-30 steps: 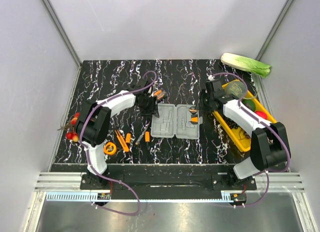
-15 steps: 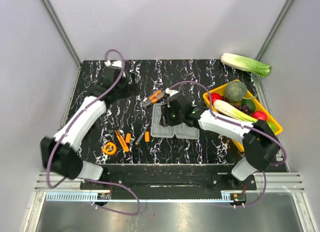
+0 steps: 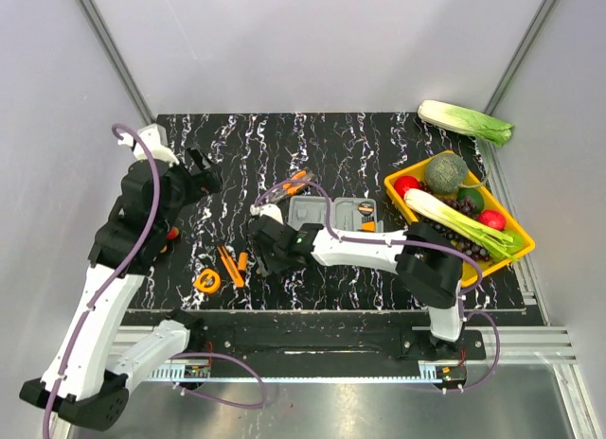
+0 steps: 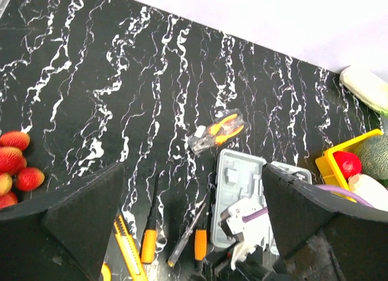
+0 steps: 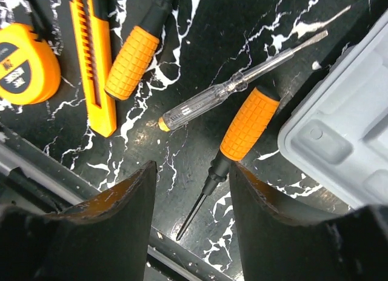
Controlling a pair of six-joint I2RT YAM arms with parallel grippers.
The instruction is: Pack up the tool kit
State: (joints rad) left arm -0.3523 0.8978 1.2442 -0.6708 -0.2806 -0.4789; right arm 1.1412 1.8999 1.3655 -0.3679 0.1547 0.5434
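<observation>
The orange handle's stem end [image 5: 230, 151] lies below my right gripper, to its right in the wrist view. The gripper lowers that way next, turning to match the slant.
The grey tool kit case [image 3: 332, 218] lies open mid-table, with one small tool in its right half. Orange-and-black pliers [image 3: 294, 183] lie just behind it. Loose to its left are a tape measure [image 3: 208, 281], a yellow knife [image 3: 228, 266] and screwdrivers [image 3: 242, 261]. My right gripper [image 3: 268, 256] reaches left past the case. It is open [image 5: 194, 220] low over an orange-handled screwdriver [image 5: 248, 123], whose thin shaft lies between the fingers, untouched. A clear tester screwdriver [image 5: 212, 99] lies beside it. My left gripper [image 3: 199, 171] hangs high at the left, wide open [image 4: 191, 226] and holding nothing.
A yellow tray [image 3: 519, 247] of vegetables sits at the right edge, with a cabbage [image 3: 466, 121] behind it. Red strawberries [image 4: 15, 166] lie at the table's left side. The right arm [image 3: 369, 250] stretches across the front of the case.
My left arm has lifted and swung back to the left, away from the pliers, opening wide. My right arm has moved from the case leftward to the loose screwdrivers, its jaws widening.
</observation>
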